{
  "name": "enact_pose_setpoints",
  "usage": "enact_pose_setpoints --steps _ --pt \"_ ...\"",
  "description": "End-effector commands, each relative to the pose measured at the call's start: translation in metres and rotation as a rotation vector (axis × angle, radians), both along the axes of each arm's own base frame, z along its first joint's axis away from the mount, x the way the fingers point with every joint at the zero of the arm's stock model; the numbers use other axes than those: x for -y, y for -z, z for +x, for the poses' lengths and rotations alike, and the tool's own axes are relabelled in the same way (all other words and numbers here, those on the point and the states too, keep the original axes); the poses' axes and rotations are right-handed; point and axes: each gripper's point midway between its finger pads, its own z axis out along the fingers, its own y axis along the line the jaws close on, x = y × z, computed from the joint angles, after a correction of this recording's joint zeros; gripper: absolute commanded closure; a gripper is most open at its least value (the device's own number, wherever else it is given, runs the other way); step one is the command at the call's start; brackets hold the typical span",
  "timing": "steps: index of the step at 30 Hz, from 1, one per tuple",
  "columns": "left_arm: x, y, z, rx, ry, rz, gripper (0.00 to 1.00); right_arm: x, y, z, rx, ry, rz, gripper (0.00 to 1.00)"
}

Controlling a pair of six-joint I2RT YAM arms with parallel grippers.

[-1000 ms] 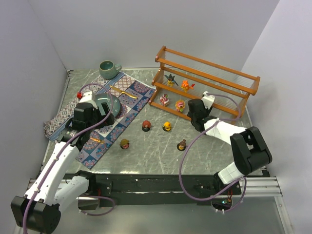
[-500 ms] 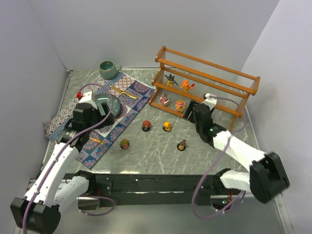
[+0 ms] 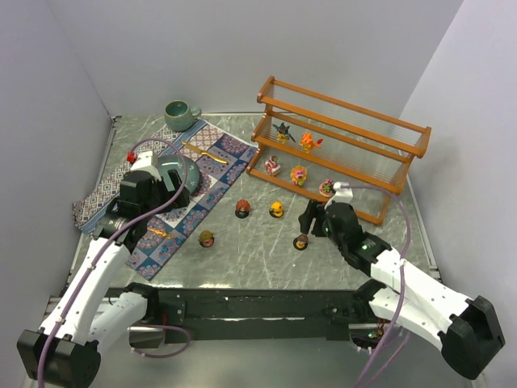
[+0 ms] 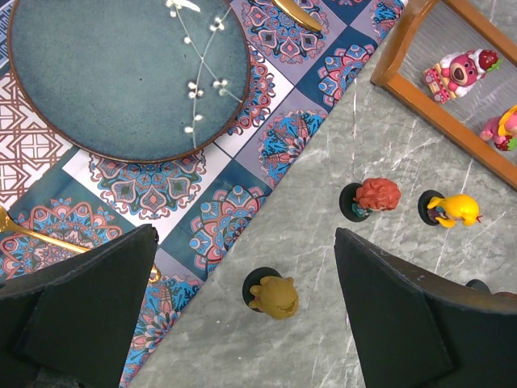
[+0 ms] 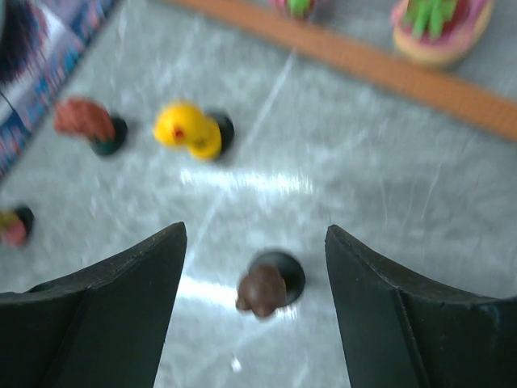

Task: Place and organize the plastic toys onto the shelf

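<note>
My right gripper moves down around the toy's head next and closes both fingers on it, because the brown toy's head (image 3: 302, 239) (image 5: 262, 288) already shows between the open fingers.
The shelf (image 3: 347, 133) stands at the back right with several toys on it: a dark spiky one (image 3: 282, 129), an orange one (image 3: 307, 141), and pink ones (image 3: 273, 166) on the bottom tier, the rightmost topped green (image 3: 327, 187). On the table stand a red toy (image 3: 241, 208), a yellow toy (image 3: 277, 209), a brown toy (image 3: 301, 240) and an ochre toy (image 3: 207, 238). My right gripper (image 3: 311, 220) hangs open above the brown toy (image 5: 262, 291), which shows between its fingers. My left gripper (image 3: 166, 182) is open and empty above the mat, with the ochre toy (image 4: 275, 295) below it.
A patterned cloth mat (image 3: 212, 182) lies on the left with a teal plate (image 3: 182, 171) and gold cutlery (image 3: 198, 150) on it. A green mug (image 3: 179, 114) stands at the back. A small red piece (image 3: 132, 156) sits on the left arm's wrist. Walls close three sides.
My right arm has drawn back from the shelf's bottom tier toward the near edge, its jaws widening, and the green-topped pink toy now stands there. The left arm has not moved.
</note>
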Motion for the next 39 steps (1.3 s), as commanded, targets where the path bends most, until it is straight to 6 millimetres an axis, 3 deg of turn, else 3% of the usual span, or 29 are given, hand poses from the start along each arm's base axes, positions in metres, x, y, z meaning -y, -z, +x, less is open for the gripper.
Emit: enact_pose_setpoints --steps 1,7,15,39 --pt "0.001 -0.005 0.003 0.032 0.014 0.002 0.03 -0.007 0.014 -0.024 -0.057 -0.057 0.019 0.24" --pt "0.001 -0.005 0.003 0.032 0.017 0.001 0.03 -0.013 0.030 -0.040 -0.098 -0.091 0.023 0.26" --pt "0.003 -0.002 0.004 0.019 0.024 0.000 0.03 -0.021 0.047 -0.039 -0.131 -0.094 0.010 0.30" --pt "0.003 -0.002 0.005 0.019 0.025 0.001 0.03 -0.027 0.068 -0.042 -0.153 -0.122 -0.003 0.43"
